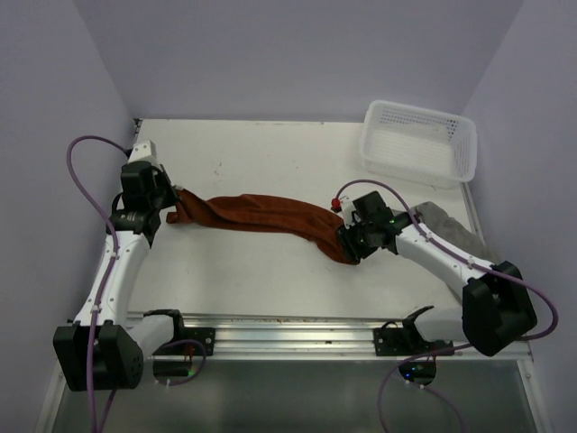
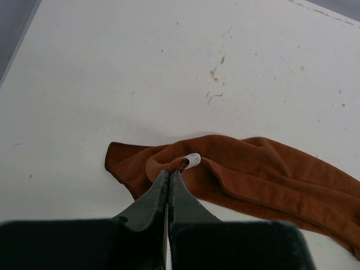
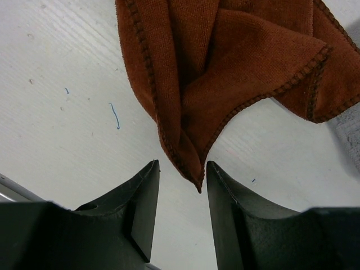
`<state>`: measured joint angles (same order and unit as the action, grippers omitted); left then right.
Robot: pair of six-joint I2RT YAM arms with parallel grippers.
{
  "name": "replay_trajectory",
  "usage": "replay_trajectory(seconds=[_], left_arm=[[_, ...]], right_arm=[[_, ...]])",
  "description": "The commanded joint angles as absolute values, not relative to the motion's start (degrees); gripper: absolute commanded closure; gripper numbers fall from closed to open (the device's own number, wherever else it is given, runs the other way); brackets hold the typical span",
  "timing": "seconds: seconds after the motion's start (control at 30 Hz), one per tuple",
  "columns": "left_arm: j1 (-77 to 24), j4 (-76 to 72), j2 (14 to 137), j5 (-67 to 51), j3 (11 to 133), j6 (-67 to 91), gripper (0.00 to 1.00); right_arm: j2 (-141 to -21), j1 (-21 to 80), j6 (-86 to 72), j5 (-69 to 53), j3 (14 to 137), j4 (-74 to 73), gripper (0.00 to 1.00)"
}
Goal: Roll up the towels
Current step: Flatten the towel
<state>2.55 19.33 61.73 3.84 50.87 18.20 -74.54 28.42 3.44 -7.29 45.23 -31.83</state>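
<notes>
The corner is just below my right gripper, between its open fingers. My right gripper needs to go down a little and close on the rust-brown towel's pointed corner (image 1: 353, 262) (image 3: 194, 175).
The rust-brown towel (image 1: 270, 215) lies stretched and bunched across the middle of the table between both arms. My left gripper (image 2: 171, 169) is shut on its left corner by the white label (image 2: 193, 160); in the top view the left gripper (image 1: 173, 206) is at the towel's left end. My right gripper (image 3: 183, 169) is open, its jaws either side of the towel's pointed right corner (image 3: 194, 177) without closing on it; in the top view the right gripper (image 1: 350, 244) is at the towel's right end. The grey towel (image 1: 446, 224) lies partly hidden behind the right arm.
A white mesh basket (image 1: 419, 142) stands at the back right corner. The table's far and right edges meet lilac walls. A metal rail (image 1: 288, 332) runs along the near edge between the arm bases.
</notes>
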Motion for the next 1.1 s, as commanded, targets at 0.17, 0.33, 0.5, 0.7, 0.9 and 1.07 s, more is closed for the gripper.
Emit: replay_trajectory(seconds=[0.17, 0.33, 0.5, 0.7, 0.9, 1.07], left_arm=[[2.11, 16.61, 60.21, 4.48, 50.63, 16.70, 1.00], [2.02, 16.70, 60.21, 4.31, 50.71, 16.61, 1.00], [2.11, 16.70, 60.38, 4.75, 50.89, 16.61, 1.00], [2.02, 16.96, 61.43, 7.55, 51.85, 17.05, 1.00], [2.55, 22.23, 65.29, 9.84, 62.38, 19.24, 1.00], [3.51, 23.55, 67.23, 11.24, 69.68, 19.78, 1.00]], right_arm=[[-78.92, 28.30, 5.89, -7.39, 48.43, -33.31, 0.58], [-80.51, 28.30, 6.06, -5.45, 49.04, -33.66, 0.70], [-78.85, 28.21, 6.15, -5.01, 49.30, -34.01, 0.95], [-74.53, 28.21, 5.27, -2.21, 54.30, -35.06, 1.00], [-76.11, 28.04, 7.03, 4.91, 69.76, -39.19, 1.00], [-83.04, 26.11, 8.70, 8.35, 86.70, -41.92, 1.00]])
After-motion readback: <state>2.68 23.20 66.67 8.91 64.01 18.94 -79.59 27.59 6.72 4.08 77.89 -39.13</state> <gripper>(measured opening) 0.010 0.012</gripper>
